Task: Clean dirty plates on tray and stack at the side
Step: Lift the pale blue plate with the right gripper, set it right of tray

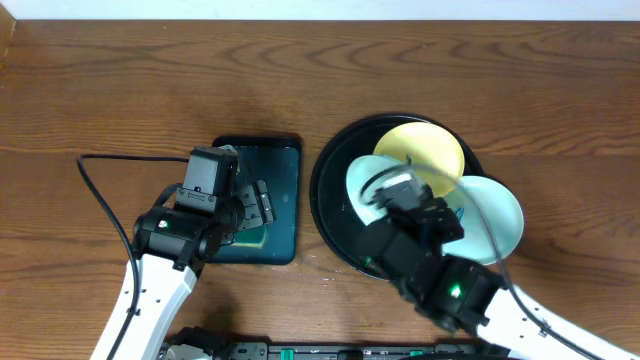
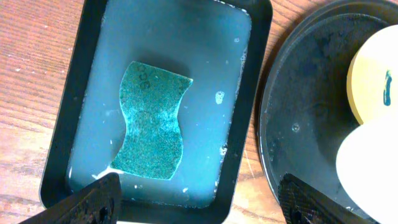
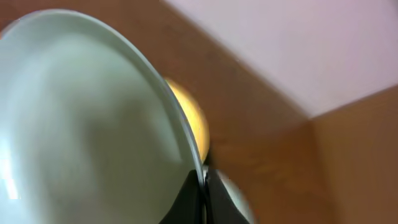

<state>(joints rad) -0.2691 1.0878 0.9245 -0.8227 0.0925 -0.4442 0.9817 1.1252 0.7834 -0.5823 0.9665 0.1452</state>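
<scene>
My right gripper swings to the right in the overhead view past the black tray next, then levels and lowers the plate, because bare wood [image 1: 580, 203] lies there.
The round black tray [image 1: 330, 190] holds a pale yellow plate [image 1: 425, 150] at its back, with a blue scribble showing in the left wrist view [image 2: 373, 74]. A mint-white plate [image 1: 495, 215] lies at the tray's right edge. My right gripper [image 3: 203, 193] is shut on the rim of the other mint-white plate [image 3: 87, 124], which is lifted and tilted over the tray [image 1: 365, 185]. My left gripper [image 2: 199, 202] is open and empty over the near end of the dark-teal tray [image 2: 93, 37].
The rectangular dark-teal tray [image 1: 285, 200] sits left of the black tray and holds scattered water drops and a green sponge [image 2: 152, 121]. Bare wood tabletop [image 1: 100, 90] surrounds both trays. A black cable [image 1: 100, 195] runs by my left arm.
</scene>
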